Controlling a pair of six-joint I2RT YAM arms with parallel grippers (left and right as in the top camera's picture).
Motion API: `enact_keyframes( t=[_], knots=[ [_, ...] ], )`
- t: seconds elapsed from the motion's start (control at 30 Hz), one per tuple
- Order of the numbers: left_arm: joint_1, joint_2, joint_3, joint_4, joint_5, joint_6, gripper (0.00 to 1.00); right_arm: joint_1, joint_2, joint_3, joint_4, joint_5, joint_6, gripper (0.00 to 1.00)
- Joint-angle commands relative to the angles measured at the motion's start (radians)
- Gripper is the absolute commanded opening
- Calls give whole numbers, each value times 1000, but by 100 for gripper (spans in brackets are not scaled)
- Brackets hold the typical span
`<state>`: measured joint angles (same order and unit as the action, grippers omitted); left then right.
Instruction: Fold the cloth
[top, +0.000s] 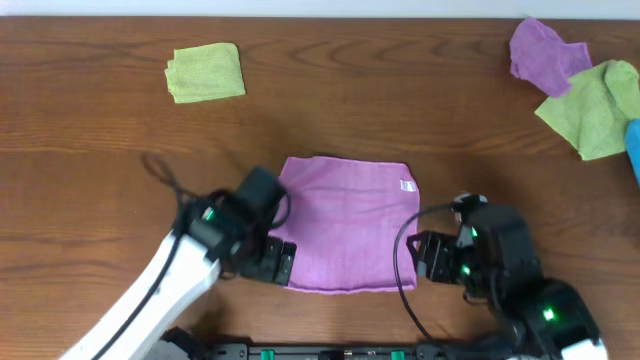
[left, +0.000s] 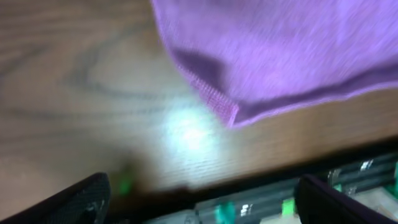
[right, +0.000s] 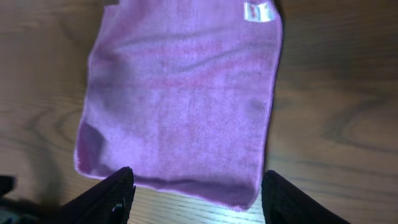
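My left gripper comes down onto the purple cloth's near corner (top: 286, 287) (left: 225, 112) below it next, since that corner still shows beyond the open fingers.
A purple cloth (top: 348, 222) lies flat on the wooden table, with a white tag (top: 408, 186) at its far right corner. My left gripper (top: 280, 263) is at the cloth's near left corner, open and empty. In the left wrist view that corner (left: 229, 113) lies ahead of the open fingers (left: 205, 205). My right gripper (top: 425, 258) is just right of the cloth's near right corner, open and empty. In the right wrist view the cloth (right: 186, 93) fills the middle, and its near edge lies between the open fingers (right: 198, 198).
A folded green cloth (top: 205, 72) lies at the far left. A crumpled purple cloth (top: 545, 52) and a green cloth (top: 595, 105) lie at the far right, beside a blue object (top: 634, 150) at the edge. A dark rail (top: 320, 350) runs along the table's front edge.
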<state>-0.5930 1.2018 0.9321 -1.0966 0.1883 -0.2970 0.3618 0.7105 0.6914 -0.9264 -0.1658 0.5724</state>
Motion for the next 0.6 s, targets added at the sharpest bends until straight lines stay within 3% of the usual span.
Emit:
enact_keyframes(
  t=[0.0, 0.23, 0.43, 0.57],
  knots=[
    [3, -77, -124, 101, 60, -77, 96, -2, -19, -108, 5, -23, 72, 66],
    [2, -49, -249, 262, 72, -140, 97, 0, -17, -314, 169, -73, 122, 63],
    [1, -4, -257, 340, 75, -233, 98, 0, -17, -332, 167, -60, 133, 62],
    [1, 14, -257, 401, 79, -285, 98, 0, -17, -332, 116, -84, 223, 62]
  ],
)
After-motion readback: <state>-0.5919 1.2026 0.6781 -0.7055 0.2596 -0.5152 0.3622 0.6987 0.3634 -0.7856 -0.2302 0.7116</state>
